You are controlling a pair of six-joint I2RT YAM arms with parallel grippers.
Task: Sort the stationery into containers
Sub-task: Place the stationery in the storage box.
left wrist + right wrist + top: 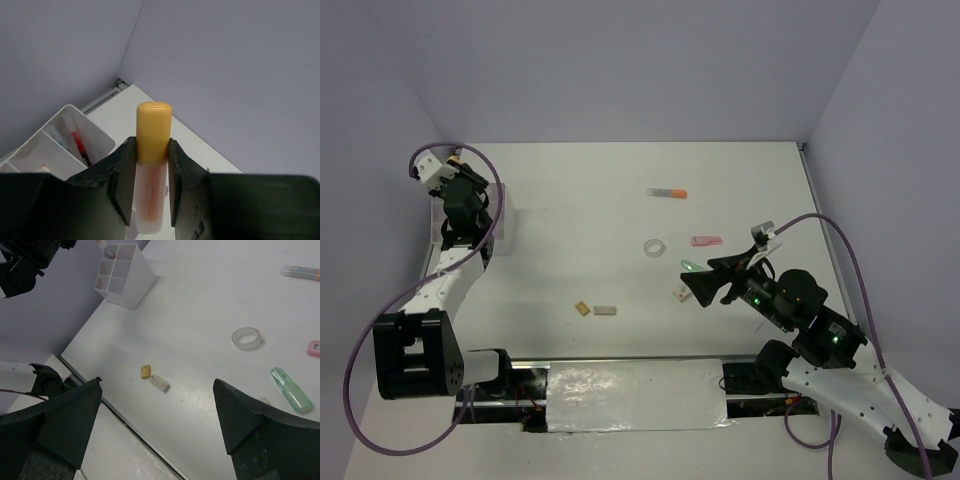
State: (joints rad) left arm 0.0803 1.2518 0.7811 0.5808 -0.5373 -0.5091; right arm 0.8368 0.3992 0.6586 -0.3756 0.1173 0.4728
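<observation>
The left gripper comes down over the container's far section point(497, 193) beside the red pen's and releases the marker there next, since the marker still hangs above the container's rim.
My left gripper point(152, 142) is shut on an orange marker point(153, 170) with a yellow-orange cap, held up at the far left point(453, 166) over the white divided container point(508, 235). A red pen point(77, 142) stands in one compartment of the container point(95, 131). My right gripper point(704, 281) stands open above the table with nothing between its fingers. Loose on the table lie another orange marker point(667, 192), a clear tape ring point(655, 246), a pink marker point(706, 240), a green marker point(692, 266), a white eraser point(679, 293), a tan eraser point(582, 308) and a grey eraser point(605, 310).
Walls close the table at the back and both sides. A silvery sheet point(635, 395) covers the near edge between the arm bases. Purple cables point(860, 270) loop round both arms. In the right wrist view the container point(125, 277) stands far left, beyond the erasers point(160, 383).
</observation>
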